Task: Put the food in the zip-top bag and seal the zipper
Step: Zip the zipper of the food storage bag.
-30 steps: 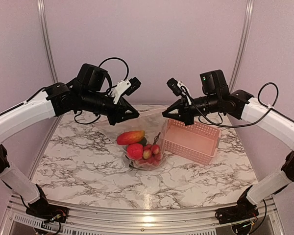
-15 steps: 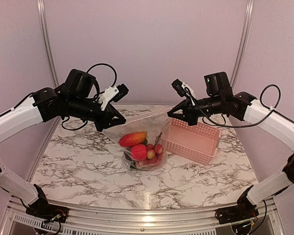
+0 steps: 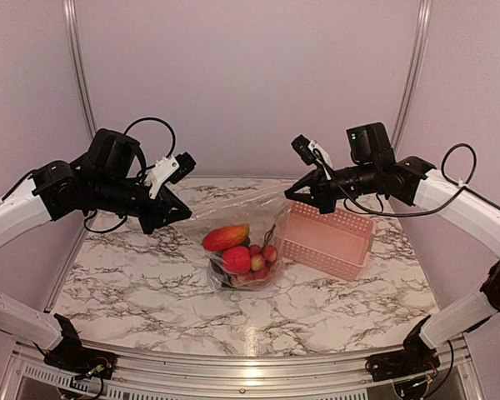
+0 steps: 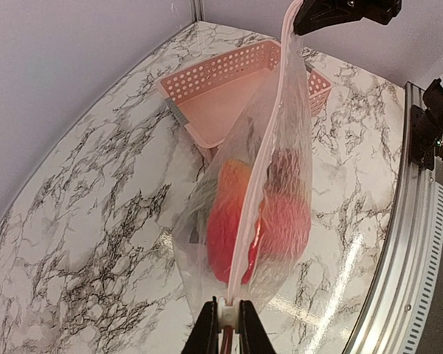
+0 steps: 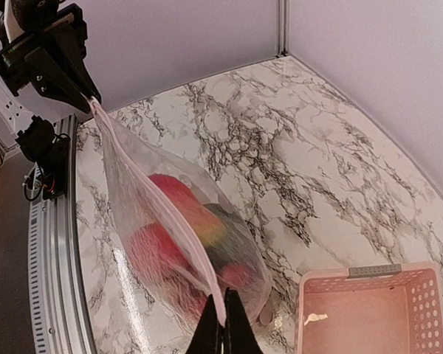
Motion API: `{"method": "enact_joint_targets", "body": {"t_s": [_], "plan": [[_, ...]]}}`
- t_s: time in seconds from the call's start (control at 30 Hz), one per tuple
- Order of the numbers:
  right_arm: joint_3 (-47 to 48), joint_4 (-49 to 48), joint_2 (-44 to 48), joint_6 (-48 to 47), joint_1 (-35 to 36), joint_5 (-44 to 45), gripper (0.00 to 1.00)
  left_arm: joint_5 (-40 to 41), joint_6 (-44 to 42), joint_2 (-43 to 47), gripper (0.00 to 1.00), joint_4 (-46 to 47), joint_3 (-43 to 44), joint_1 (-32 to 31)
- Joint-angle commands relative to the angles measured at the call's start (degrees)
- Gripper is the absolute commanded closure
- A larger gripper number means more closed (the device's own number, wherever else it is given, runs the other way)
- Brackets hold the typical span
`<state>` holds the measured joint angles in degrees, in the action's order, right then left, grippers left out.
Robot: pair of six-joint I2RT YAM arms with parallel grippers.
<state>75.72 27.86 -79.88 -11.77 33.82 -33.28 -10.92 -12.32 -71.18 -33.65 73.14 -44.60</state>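
Note:
The left gripper moves slightly to the left in the top view next and releases the white piece, as it's at the zipper's end with the food inside.
The clear zip-top bag [image 3: 243,250] hangs stretched between my two grippers, its bottom on the marble table. The food is inside it: an orange-red mango shape [image 3: 225,237], red-pink berries [image 3: 252,260] and a dark piece [image 5: 232,251]. The zipper [image 4: 269,147] runs as a taut pale strip from one gripper to the other. My left gripper [image 3: 187,215] is shut on the zipper's left end [image 4: 227,313], with a small white piece between its fingers. My right gripper [image 3: 288,197] is shut on the zipper's right end [image 5: 220,313].
The pink slotted basket [image 3: 329,242] stands on the table to the right of the bag, under my right arm, with only a small scrap inside it. A metal rail [image 3: 233,367] runs along the table's near edge. Walls close the back and both sides.
My left gripper has moved left and a little down along the zipper, away from the right gripper, and the bag's mouth is now zipped further shut. The right gripper has barely moved.

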Motion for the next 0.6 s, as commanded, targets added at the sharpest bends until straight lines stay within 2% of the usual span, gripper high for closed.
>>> {"method": "enact_joint_targets", "body": {"t_s": [0.0,0.57], "plan": [[1.86,0.28,-0.67,0.96,-1.57,3.57,1.0,3.62,-1.21,2.37,1.0,-6.14,-1.7,1.25],[2.0,-0.2,-2.14,0.95,-1.78,3.82,1.0,5.73,-1.57,3.67,1.0,-6.08,-3.87,2.35]]}}
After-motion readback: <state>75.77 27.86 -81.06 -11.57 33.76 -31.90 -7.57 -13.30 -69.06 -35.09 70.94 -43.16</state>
